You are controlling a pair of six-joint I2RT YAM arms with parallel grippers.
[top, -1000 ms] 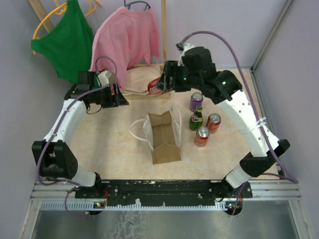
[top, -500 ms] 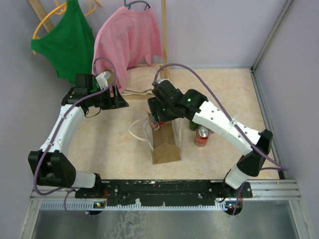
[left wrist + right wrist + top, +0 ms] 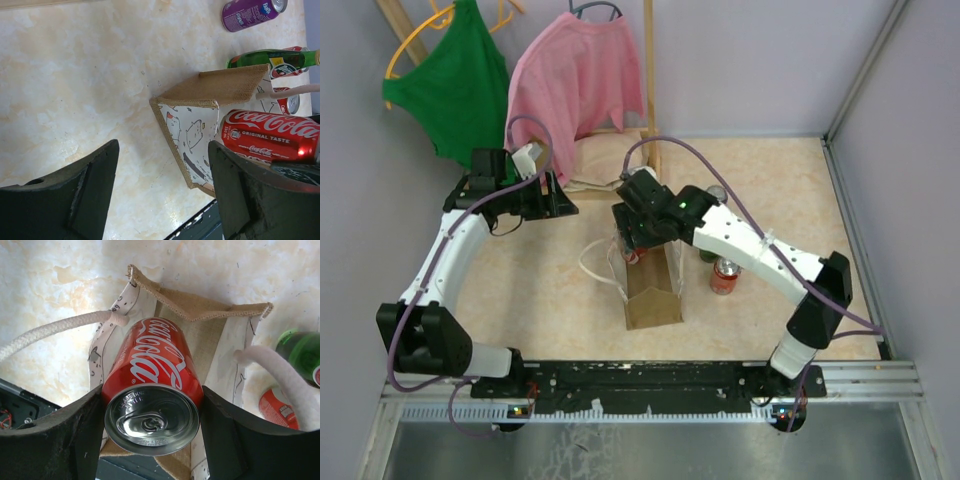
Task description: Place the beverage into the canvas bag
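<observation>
The far end of the bag's opening (image 3: 653, 260) (image 3: 198, 340) is below, and the can's bottom already points inside, so my right gripper will next lower the can between the bag's sides and release it.
The tan canvas bag (image 3: 652, 300) stands open at the table's middle, with white cord handles. My right gripper (image 3: 634, 238) is shut on a red Coca-Cola can (image 3: 632, 253) and holds it over the far end of the bag's mouth. In the right wrist view the can (image 3: 150, 385) sits between my fingers, bottom end pointing into the bag (image 3: 200, 310). My left gripper (image 3: 558, 200) is open and empty, hovering left of and behind the bag. Its wrist view shows the bag (image 3: 225, 85) and the held can (image 3: 272, 132).
A green bottle (image 3: 708, 250), two red cans (image 3: 725, 275) and a purple can (image 3: 717, 192) stand right of the bag, partly behind my right arm. A green shirt (image 3: 455, 80) and a pink shirt (image 3: 575, 75) hang at the back.
My right arm swung from the back of the table forward and left with the can, and now holds it over the bag's mouth. The left arm barely moved.
</observation>
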